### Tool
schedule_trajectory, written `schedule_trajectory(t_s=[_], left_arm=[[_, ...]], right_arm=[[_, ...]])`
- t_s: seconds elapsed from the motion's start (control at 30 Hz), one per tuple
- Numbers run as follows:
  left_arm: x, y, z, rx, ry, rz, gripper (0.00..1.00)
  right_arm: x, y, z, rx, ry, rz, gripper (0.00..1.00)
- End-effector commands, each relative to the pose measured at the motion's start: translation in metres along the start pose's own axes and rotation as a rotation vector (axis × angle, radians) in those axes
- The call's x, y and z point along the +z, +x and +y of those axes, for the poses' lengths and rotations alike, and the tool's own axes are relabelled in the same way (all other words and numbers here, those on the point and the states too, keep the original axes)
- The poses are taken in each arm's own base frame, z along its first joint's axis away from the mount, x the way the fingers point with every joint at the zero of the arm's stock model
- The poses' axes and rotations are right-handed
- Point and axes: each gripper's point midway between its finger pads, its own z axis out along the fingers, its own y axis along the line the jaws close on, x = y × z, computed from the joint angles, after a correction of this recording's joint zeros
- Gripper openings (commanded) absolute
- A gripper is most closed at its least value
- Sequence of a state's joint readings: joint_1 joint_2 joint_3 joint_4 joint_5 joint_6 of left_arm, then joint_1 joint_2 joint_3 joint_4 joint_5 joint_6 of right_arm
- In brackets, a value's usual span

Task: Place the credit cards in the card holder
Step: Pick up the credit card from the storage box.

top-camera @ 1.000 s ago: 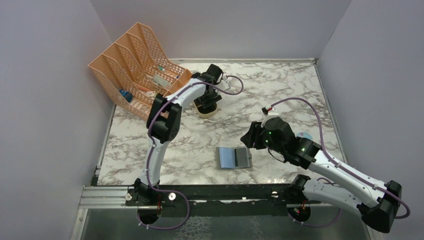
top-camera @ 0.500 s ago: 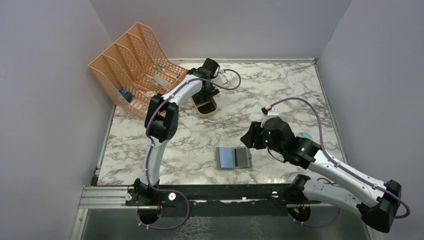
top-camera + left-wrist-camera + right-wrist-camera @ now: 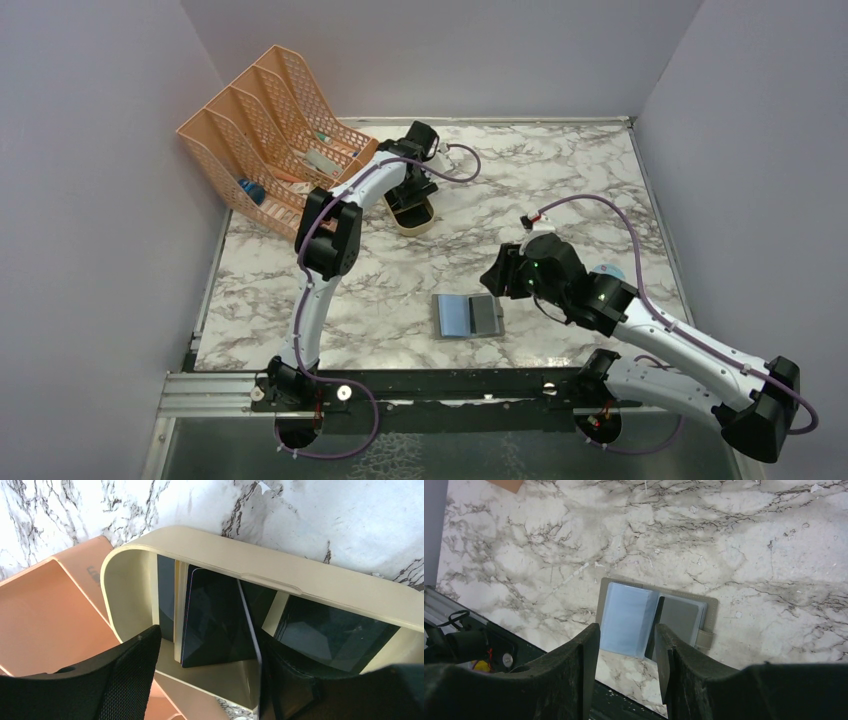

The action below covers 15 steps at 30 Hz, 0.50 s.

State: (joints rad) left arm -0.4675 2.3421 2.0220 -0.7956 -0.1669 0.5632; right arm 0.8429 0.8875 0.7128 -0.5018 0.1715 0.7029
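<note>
The thin dark card (image 3: 253, 639) stands edge-on between my left gripper's fingers in the tan tray, so they will lift slightly and close on it next.
The card holder (image 3: 467, 315) lies open flat on the marble near the front, with blue-grey pockets on the left and a grey face on the right (image 3: 676, 617). My right gripper (image 3: 495, 278) hovers over its near edge, open (image 3: 626, 630), with nothing between the fingers. Several dark credit cards (image 3: 215, 620) stand in the tan oval tray (image 3: 412, 222). My left gripper (image 3: 408, 200) reaches down into that tray (image 3: 300, 580), open (image 3: 210, 640), one finger on each side of a dark card. Another thin card (image 3: 250, 635) stands edge-on close by the right finger.
The peach mesh file rack (image 3: 270, 130) stands at the back left, right beside the tray, with small items in its slots. A light-blue round thing (image 3: 608, 270) shows behind the right arm. Grey walls enclose the table, and a metal rail (image 3: 420, 385) runs along the front edge.
The left wrist has shifted a little left and back over the tray and turned. The right arm and the card holder have hardly moved. My left gripper is closing a little, while the right keeps the same width.
</note>
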Motion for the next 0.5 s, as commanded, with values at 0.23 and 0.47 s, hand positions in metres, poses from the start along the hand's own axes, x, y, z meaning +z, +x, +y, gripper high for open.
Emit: schedule_trajectory(t_s=[0.23, 0.47], left_arm=[[0.001, 0.002, 0.011, -0.003, -0.033, 0.017, 0.57], [-0.026, -0.009, 0.018, -0.013, -0.070, -0.027, 0.57]], right_arm=[[0.002, -0.005, 0.001, -0.004, 0.004, -0.021, 0.45], [0.005, -0.005, 0.004, -0.004, -0.009, -0.018, 0.45]])
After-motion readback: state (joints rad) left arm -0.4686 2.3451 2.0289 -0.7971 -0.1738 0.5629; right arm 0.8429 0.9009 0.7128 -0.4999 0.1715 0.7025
